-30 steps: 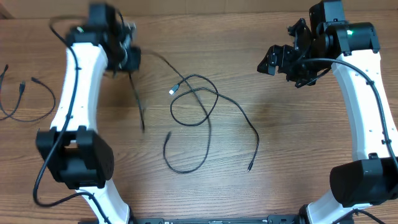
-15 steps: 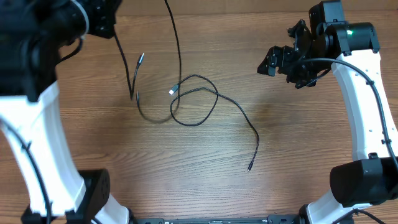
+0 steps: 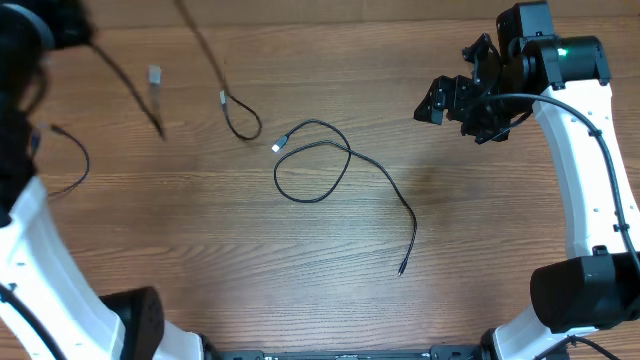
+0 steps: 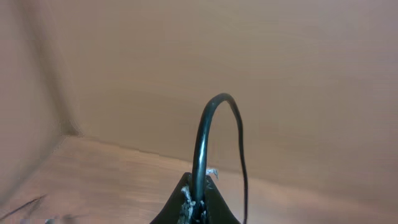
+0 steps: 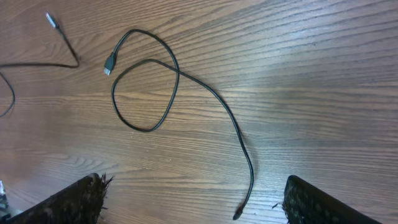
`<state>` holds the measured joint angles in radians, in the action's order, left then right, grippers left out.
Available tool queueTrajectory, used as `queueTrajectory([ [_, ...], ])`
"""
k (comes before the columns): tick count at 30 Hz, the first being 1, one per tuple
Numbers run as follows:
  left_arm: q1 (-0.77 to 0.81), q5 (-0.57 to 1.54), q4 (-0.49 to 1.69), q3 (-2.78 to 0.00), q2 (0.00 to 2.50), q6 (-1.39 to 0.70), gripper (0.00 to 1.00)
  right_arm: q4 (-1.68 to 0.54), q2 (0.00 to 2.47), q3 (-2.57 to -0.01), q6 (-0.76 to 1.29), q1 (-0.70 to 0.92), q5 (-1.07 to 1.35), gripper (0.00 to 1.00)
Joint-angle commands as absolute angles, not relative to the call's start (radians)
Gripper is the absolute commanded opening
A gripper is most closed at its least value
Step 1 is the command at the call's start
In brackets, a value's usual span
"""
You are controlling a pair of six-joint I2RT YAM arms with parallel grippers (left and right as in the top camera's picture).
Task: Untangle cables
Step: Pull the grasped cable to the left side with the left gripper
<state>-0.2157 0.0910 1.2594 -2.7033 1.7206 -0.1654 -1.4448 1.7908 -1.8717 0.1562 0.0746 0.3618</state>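
Note:
My left gripper carries the held black cable to the left in the overhead view next, then down over the cable lying there.
My left gripper (image 4: 198,200) is shut on a thin black cable (image 4: 205,127) that arcs up out of its jaws. In the overhead view the left arm (image 3: 35,30) is raised high at the top left and blurred. The held cable (image 3: 205,50) hangs down, with its end curled on the table (image 3: 245,125). A second black cable (image 3: 312,160) lies apart in a loop mid-table, with a pale plug (image 3: 278,147) and a tail ending at the front (image 3: 402,268). It also shows in the right wrist view (image 5: 149,93). My right gripper (image 3: 445,100) (image 5: 199,199) is open, empty and above the table.
Another thin black cable (image 3: 75,160) lies at the table's left side, partly behind the left arm. A small pale plug (image 3: 155,75) shows, blurred, near a hanging strand. The right arm's base (image 3: 585,290) stands at the front right.
My left arm has risen and swung left with its cable, pulling it free of the looped cable. Its dangling end moved left and back. The looped cable and right arm stayed put.

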Motion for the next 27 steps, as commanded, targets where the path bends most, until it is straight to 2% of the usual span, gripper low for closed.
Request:
queueTrajectory([
  [1,-0.371,0.045,1.249,-2.711,1.748,-0.313,0.04,-1.447,1.793,-1.869,0.148,0.079,0.359,0.9],
  [5,-0.514,0.039,1.257,-2.711,1.752,-0.371,0.04,-1.446,1.793,-1.869,0.148,0.079,0.36,0.9],
  [7,-0.619,0.03,1.266,-2.711,1.752,-0.471,0.04,-1.446,1.793,-1.869,0.148,0.078,0.36,0.9],
  [11,-0.721,0.028,1.309,-2.711,1.752,-0.588,0.04,-1.449,1.793,-1.869,0.149,0.079,0.36,0.9],
  [14,-0.758,-0.025,1.333,-2.71,1.752,-0.617,0.04,-1.455,1.793,-1.869,0.149,0.079,0.36,0.9],
  [19,-0.797,-0.171,1.369,-2.686,1.758,-0.831,0.04,-1.478,1.793,-1.869,0.148,0.079,0.359,0.9],
  [27,-0.827,-0.186,1.396,-2.632,1.844,-0.838,0.04,-1.483,1.793,-1.869,0.148,0.079,0.36,0.9],
])
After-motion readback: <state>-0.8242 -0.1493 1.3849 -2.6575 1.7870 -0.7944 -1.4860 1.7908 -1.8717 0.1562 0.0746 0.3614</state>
